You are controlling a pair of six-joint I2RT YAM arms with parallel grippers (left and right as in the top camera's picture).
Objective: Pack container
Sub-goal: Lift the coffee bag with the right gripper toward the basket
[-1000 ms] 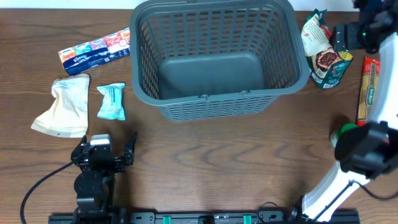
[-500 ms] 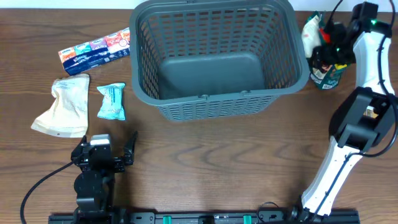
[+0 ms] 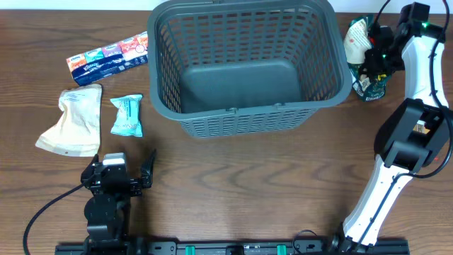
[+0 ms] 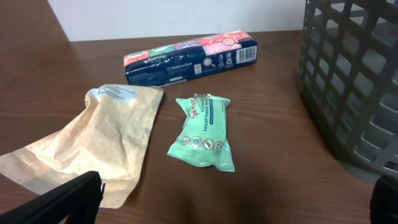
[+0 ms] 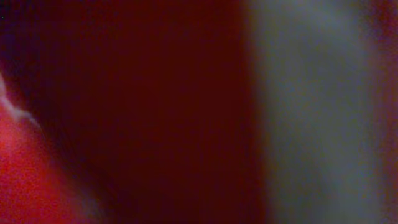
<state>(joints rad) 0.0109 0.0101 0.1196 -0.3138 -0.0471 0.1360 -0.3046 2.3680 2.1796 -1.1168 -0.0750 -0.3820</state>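
The container's side stands between the coffee bag [image 3: 357, 42] and the empty bottom inside, so my right gripper should go up, cross the container's rim and let go above that bottom.
The dark grey mesh container [image 3: 233, 111] stands empty at the back middle of the table; its lattice wall [image 4: 354, 81] fills the right of the left wrist view. Just right of it stands a white, red and green coffee bag [image 3: 357, 42]. My right gripper [image 3: 369, 65] is down on that bag and shut on it. The right wrist view is only a red and grey blur. My left gripper [image 3: 122, 168] rests open near the front left, its fingers wide apart with nothing between them [image 4: 227, 211].
Left of the container lie a long pack of tissues [image 3: 107, 57] [image 4: 193, 56], a beige pouch [image 3: 74, 120] [image 4: 99, 143] and a small teal packet [image 3: 127, 115] [image 4: 204, 130]. The right arm's white links rise along the table's right side.
My right arm swung from the table's right edge up to the coffee bag, and its gripper closed on the bag. The left arm has not moved.
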